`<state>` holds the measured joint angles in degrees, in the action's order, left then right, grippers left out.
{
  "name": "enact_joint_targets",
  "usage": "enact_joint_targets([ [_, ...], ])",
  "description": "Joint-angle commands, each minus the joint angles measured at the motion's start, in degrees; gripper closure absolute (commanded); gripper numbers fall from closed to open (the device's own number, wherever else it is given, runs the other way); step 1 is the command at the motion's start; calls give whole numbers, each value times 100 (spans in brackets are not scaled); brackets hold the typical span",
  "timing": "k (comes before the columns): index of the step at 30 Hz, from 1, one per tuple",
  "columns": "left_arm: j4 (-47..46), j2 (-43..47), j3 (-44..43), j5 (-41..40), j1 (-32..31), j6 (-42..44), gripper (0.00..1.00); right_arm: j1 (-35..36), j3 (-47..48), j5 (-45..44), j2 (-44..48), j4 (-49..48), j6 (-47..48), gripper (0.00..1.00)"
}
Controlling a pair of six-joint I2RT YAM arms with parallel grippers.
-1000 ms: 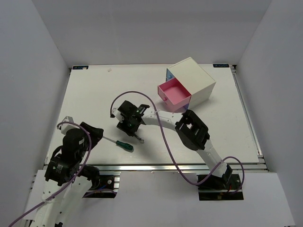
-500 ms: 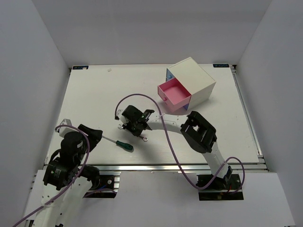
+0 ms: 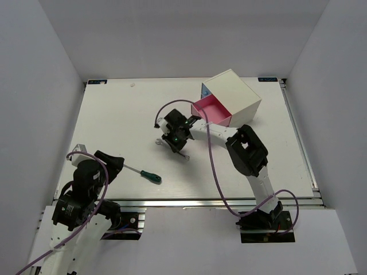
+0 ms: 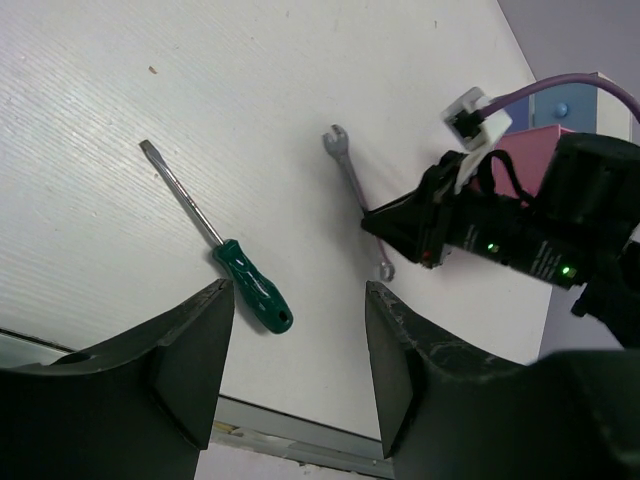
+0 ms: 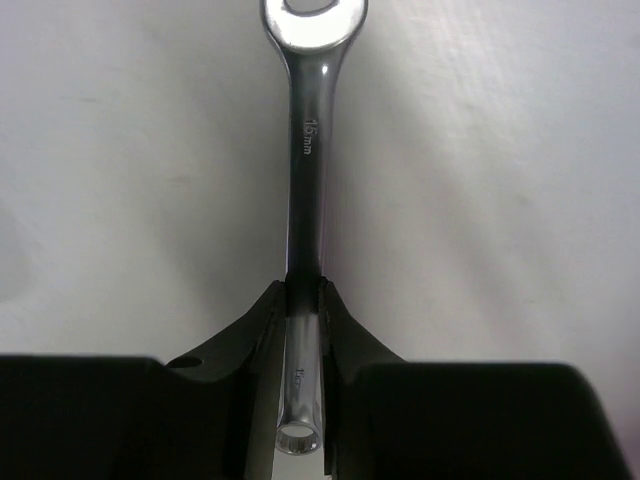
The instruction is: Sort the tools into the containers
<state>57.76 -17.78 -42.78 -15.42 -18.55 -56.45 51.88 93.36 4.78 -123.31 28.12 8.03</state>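
My right gripper should lift and move outward over the open pink drawer (image 3: 211, 109) to release the wrench, since the drawer is outward and to the gripper's right in the top view.
My right gripper (image 3: 174, 139) is shut on the silver wrench (image 5: 305, 150), gripping its shaft, and holds it over the middle of the table, left of the cabinet. The wrench also shows in the left wrist view (image 4: 352, 185). The green-handled screwdriver (image 3: 144, 172) lies on the table near the front left, and it also shows in the left wrist view (image 4: 222, 250). My left gripper (image 4: 298, 300) is open and empty, just left of the screwdriver, above its tip. The pink drawer (image 3: 211, 109) stands open in the white cabinet (image 3: 234, 96); a blue drawer (image 3: 205, 90) is beside it. The two mini screwdrivers are out of view.
The cabinet stands at the back right of the white table (image 3: 114, 114). A purple cable (image 3: 209, 163) loops from the right arm over the table's middle. An aluminium rail (image 3: 189, 201) runs along the front edge. Grey walls enclose the table.
My right gripper has carried the wrench from near the screwdriver back and to the right, towards the open pink drawer. The left arm and the screwdriver have stayed put.
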Motion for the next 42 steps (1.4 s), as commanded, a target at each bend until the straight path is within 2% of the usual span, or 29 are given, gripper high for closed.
enact_joint_targets([
  [1, -177, 12, 59, 48, 26, -16, 35, -353, 428, 673, 201, 370, 338, 100],
  [17, -756, -208, 262, 224, 26, -24, 35, -784, 481, 1614, 904, 220, 480, 100],
  [31, -1381, -674, 394, 417, 26, 169, 35, -1039, 903, 2757, 1924, -78, 937, 100],
  [37, -1574, -762, 481, 496, 26, 195, 35, -1408, 991, 2818, 2082, -315, 1086, 100],
  [42, -1662, -788, 552, 575, 26, 204, 35, -2075, 745, 3142, 2092, -772, 1332, 100],
])
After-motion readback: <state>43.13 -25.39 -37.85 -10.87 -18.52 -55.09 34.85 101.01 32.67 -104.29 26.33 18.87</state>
